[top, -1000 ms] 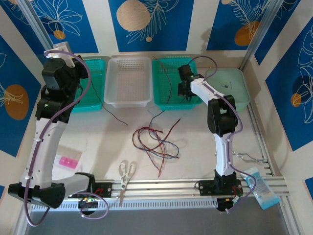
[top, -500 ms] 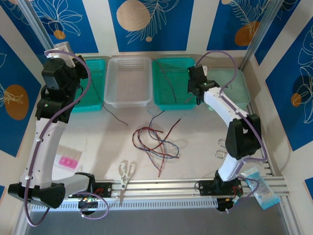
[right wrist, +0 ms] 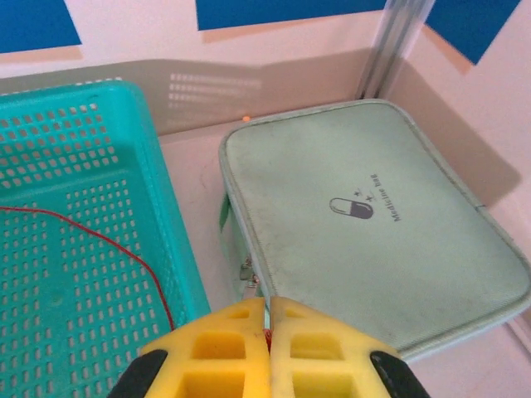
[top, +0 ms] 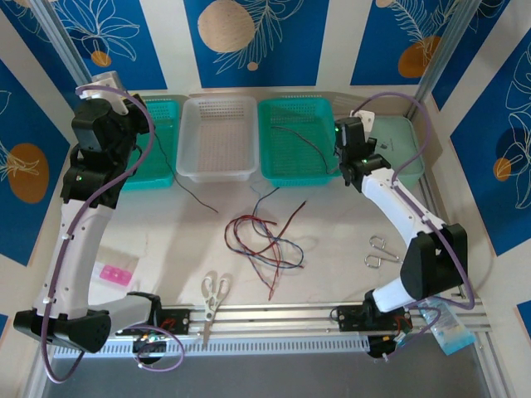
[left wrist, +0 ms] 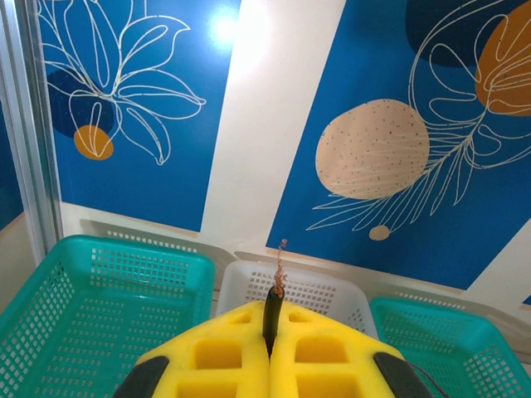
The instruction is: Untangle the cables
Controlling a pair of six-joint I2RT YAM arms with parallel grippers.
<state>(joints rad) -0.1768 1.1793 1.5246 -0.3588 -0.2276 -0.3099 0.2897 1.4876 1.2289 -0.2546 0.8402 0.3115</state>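
The robot's right gripper will next swing over the bottom of the teal basket already holding red cable [top: 297,148] beside it, toward the white basket, tip down and let go of the rest.
A loose tangle of red, black and blue-grey cables [top: 261,240] lies on the table in front of the baskets. My left gripper [left wrist: 270,332] is shut on a black cable [left wrist: 273,303] whose bare copper end sticks up past the fingers. In the top view the left gripper [top: 131,106] is raised over the left teal basket, and the black cable [top: 189,192] trails down to the table. My right gripper [right wrist: 268,313] is shut on a red cable [right wrist: 124,247] that runs back across the right teal basket [right wrist: 178,249]. The right gripper [top: 353,137] is between that basket and the medicine bag.
A white basket [top: 217,172] stands between the left teal basket [top: 159,178] and the right teal basket [top: 294,176]. A pale green medicine bag [right wrist: 373,224] lies at the back right. Scissors [top: 214,294], a pink pillbox [top: 116,275], carabiners [top: 380,251] and a packet [top: 448,323] lie near the front.
My right arm has swung rightwards from over the right teal basket to its right edge by the medicine bag, staying shut. The left arm has not moved.
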